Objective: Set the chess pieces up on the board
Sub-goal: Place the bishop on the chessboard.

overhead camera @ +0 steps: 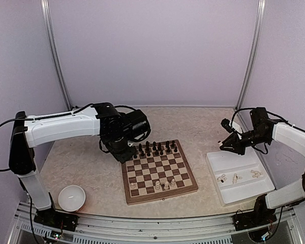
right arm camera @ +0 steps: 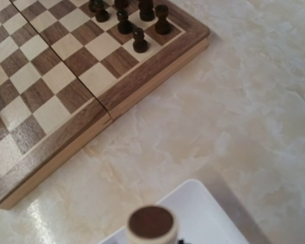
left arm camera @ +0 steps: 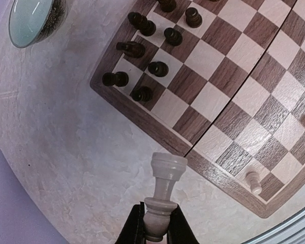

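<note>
Next, my left gripper moves back and down onto the light edge square (overhead camera: 132, 173) (left arm camera: 214, 143) beside the board's fold and releases the bishop-like piece, as that square is empty.
The board (overhead camera: 188, 186) lies mid-table with dark chessmen (overhead camera: 155, 148) on its far rows and a few cream chess pieces (overhead camera: 165, 184) near its front edge. My left gripper (left arm camera: 155, 230) is shut on a cream bishop-like piece (left arm camera: 165, 183), held over the bare table just off the board's edge (left arm camera: 157, 129); from above it hangs by the far-left corner (overhead camera: 126, 152). My right gripper (overhead camera: 226, 144) hovers over the white tray's far-left corner. A cream piece (right arm camera: 151, 226) sits in it, brown base toward the camera, and its fingers are almost out of frame.
The white tray (overhead camera: 244, 195) at the right holds three cream pieces (overhead camera: 236, 178). A white bowl (overhead camera: 71, 197) stands front left and a pale green bowl shows in the left wrist view (left arm camera: 33, 15). One cream pawn (left arm camera: 252, 180) stands near the board's corner. Enclosure walls surround the table.
</note>
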